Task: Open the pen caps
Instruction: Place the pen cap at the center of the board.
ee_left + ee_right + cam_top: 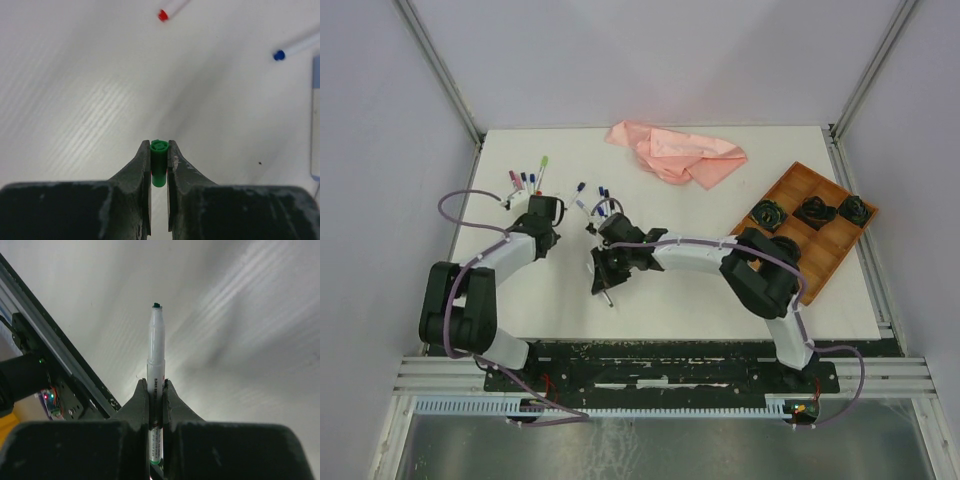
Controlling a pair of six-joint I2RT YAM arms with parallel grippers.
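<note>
My left gripper lowers and lets go of the green cap away from the pens next. Bare white table lies below it, short of the red end of the white pen.
In the left wrist view a small green pen cap (159, 162) stands pinched between my left gripper's (159, 146) two fingers, off its pen, above the white table. My left gripper (544, 215) hovers at the table's left. My right gripper (156, 386) is shut on a white pen barrel (155, 347) whose dark green tip (156, 305) is bare and points away. In the top view that gripper (605, 278) sits at mid-table. Capped pens lie beyond: a red-capped end (162, 15), a blue-capped end (279, 55), and several more at the back left (528, 180).
A crumpled pink cloth (676, 153) lies at the back centre. A wooden tray (798, 262) holding four dark objects sits at the right. Several blue-capped pens (593, 195) lie just behind the right gripper. The black frame rail (60, 347) runs along the near edge.
</note>
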